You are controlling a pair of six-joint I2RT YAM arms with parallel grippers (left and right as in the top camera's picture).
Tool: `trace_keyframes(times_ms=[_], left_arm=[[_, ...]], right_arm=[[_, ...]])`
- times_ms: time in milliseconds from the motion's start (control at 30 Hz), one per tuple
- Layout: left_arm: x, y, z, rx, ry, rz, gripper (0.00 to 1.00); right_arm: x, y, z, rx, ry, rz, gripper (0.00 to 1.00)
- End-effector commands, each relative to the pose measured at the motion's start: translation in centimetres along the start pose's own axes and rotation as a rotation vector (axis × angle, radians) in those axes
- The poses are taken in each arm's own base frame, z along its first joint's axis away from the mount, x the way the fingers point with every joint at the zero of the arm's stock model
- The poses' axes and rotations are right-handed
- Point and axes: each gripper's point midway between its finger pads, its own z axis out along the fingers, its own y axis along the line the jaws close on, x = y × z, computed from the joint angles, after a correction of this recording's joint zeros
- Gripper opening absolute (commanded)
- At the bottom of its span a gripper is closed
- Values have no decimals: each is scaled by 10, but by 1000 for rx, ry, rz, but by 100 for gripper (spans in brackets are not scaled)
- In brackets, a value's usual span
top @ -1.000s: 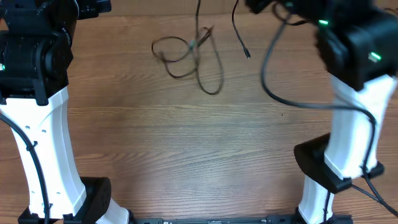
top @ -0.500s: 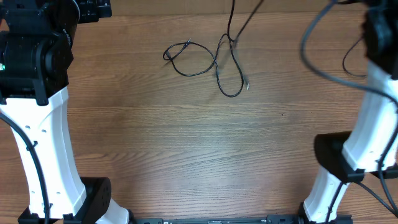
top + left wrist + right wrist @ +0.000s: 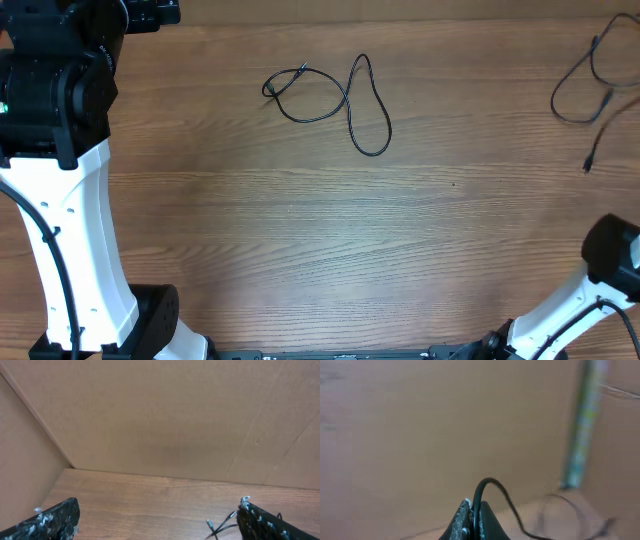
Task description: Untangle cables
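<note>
My right gripper is short of the tabletop's corner, which lies to the right in its wrist view, so next I will swing it that way, lower it and release the cable.
One thin black cable (image 3: 345, 100) lies in two loose loops on the wooden table at the back centre. Its plug tips (image 3: 220, 524) show beside the right finger (image 3: 265, 522) of my left gripper (image 3: 159, 506), which stands wide open and empty, high over the table. A second black cable (image 3: 578, 90) runs in loops along the right edge of the overhead view, apart from the first, with the held cable's plug tip (image 3: 587, 167) hanging free near it. My right gripper (image 3: 474, 507) is shut on a black cable (image 3: 492, 484) that arches up from between the fingers. In the overhead view this gripper is out of frame.
The left arm (image 3: 55, 120) fills the left side of the overhead view with its white column. The right arm's base (image 3: 612, 262) sits at the lower right. A brown cardboard wall (image 3: 160, 420) stands behind the table and meets a side wall at the left.
The right arm has swung right and out of the overhead view, drawing the held cable away from the first. The first cable has settled into loops at the back centre. The left arm has not moved.
</note>
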Motion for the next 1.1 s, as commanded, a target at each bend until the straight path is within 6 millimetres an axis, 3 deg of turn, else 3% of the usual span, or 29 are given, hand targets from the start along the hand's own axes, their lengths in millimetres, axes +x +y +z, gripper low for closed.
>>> trace_keyframes(times_ms=[0, 133, 300, 433, 600, 733, 867, 933, 1067], left_arm=[[0, 1, 2, 2, 1, -6, 100], [2, 2, 2, 1, 12, -3, 100], [7, 2, 2, 0, 32, 10, 100], [7, 2, 2, 0, 32, 9, 100], [8, 2, 2, 1, 33, 8, 100], [8, -3, 2, 28, 35, 8, 100], [8, -8, 2, 57, 36, 8, 100], [9, -11, 2, 73, 39, 8, 100], [12, -12, 1, 78, 52, 9, 100]], right_arm=[[15, -44, 8, 125, 59, -41, 4], [43, -76, 25, 190, 154, -25, 4], [92, -141, 49, 309, 276, 43, 4], [109, -181, 47, 357, 301, 89, 4], [101, -219, 24, 410, 263, 121, 4], [98, -236, 8, 387, 239, 155, 4], [89, -242, 5, 384, 202, 145, 4], [76, -244, 8, 384, 153, 122, 4], [38, -229, 23, 336, 16, 21, 4]])
